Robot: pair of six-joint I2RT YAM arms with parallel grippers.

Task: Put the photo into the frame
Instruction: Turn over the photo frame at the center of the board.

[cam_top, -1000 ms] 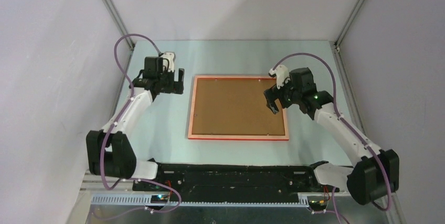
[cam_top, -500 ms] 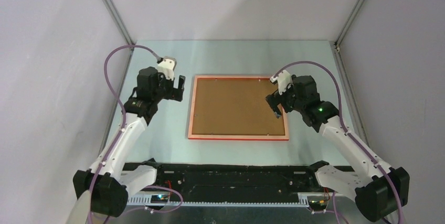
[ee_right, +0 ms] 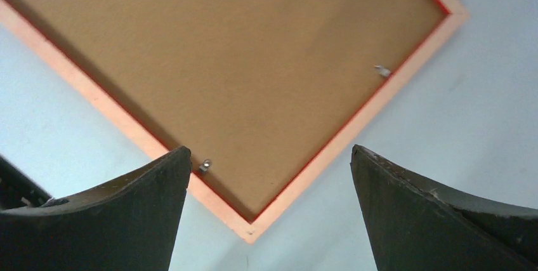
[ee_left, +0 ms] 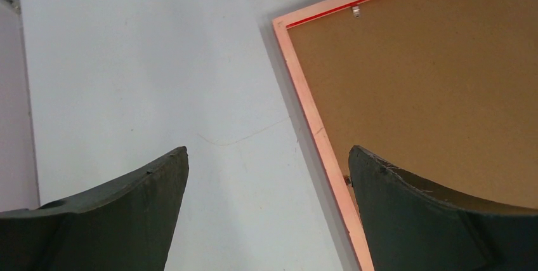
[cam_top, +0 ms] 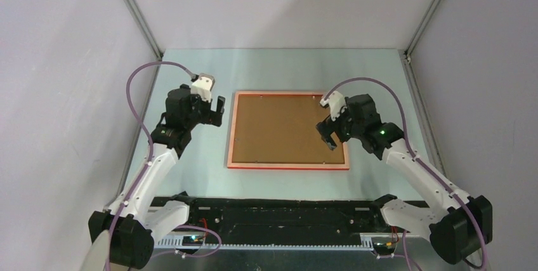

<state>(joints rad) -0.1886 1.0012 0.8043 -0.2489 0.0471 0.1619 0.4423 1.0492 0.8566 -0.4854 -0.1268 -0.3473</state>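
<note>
My right gripper will come back, to the left in the top view, and down astride the frame's near edge to close, as that edge is bare between its clips.
The frame [cam_top: 288, 166] lies face down in the middle of the table, its pale back edges up, with a brown backing board [cam_top: 285, 128] filling it. The photo is hidden or out of view. My left gripper [cam_top: 214, 111] hovers open just left of the frame's left edge. In the left wrist view that edge [ee_left: 311, 115] runs beside the right finger of the open left gripper [ee_left: 268, 157]. My right gripper [cam_top: 328, 136] hangs open over the frame's right side. In the right wrist view a frame corner [ee_right: 250, 231] sits between the fingers of the open right gripper [ee_right: 271, 153].
Small metal clips [ee_right: 204, 167] [ee_right: 382, 71] stick out along the inside of the frame's back, another [ee_left: 356, 10] by its far edge. Grey walls close in the table [cam_top: 190, 157] on three sides. The black base rail [cam_top: 279, 211] runs along the near edge.
The left arm's elbow swung down and toward the near edge, and its gripper drew slightly nearer. The right gripper shifted left and nearer over the frame's right side. Both stayed open.
</note>
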